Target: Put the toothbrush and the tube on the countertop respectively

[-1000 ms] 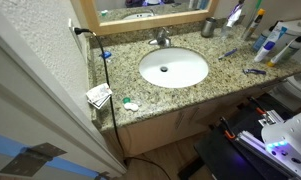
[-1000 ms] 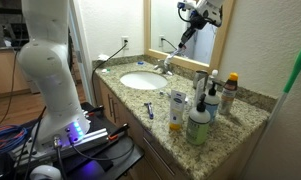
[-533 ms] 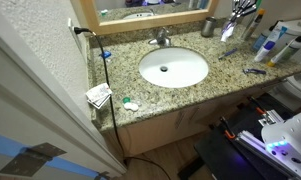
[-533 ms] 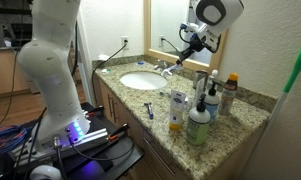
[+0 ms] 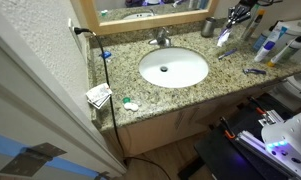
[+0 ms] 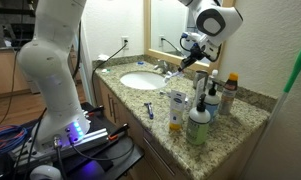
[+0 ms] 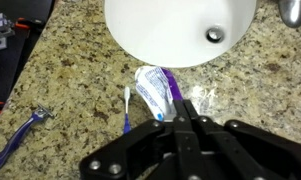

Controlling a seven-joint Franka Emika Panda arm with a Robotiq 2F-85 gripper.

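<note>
The bare granite beside the blue toothbrush is below my gripper, so I should lower the tube, which is still hanging, onto that spot and let go of its end.
My gripper (image 7: 180, 110) is shut on the end of the whitish tube (image 7: 150, 88), which has a purple stripe and hangs over the speckled granite countertop (image 7: 60, 70) just beside the white sink (image 7: 170, 30). In an exterior view the gripper (image 5: 231, 22) holds the tube (image 5: 223, 37) a little above the counter to the right of the sink. The thin blue toothbrush (image 7: 127, 108) lies flat on the counter next to the tube; it also shows in an exterior view (image 5: 227, 53). The gripper (image 6: 193, 55) shows above the counter near the mirror.
A blue razor (image 7: 18, 136) lies on the counter, also seen in an exterior view (image 5: 254, 71). Bottles and tubes (image 5: 275, 45) stand at the counter's end. The chrome faucet (image 5: 162, 38), a cup (image 5: 208, 27) and folded paper (image 5: 99, 95) are also there.
The arm has come down from near the mirror toward the counter with the tube in the gripper. The toothbrush and the razor have not moved.
</note>
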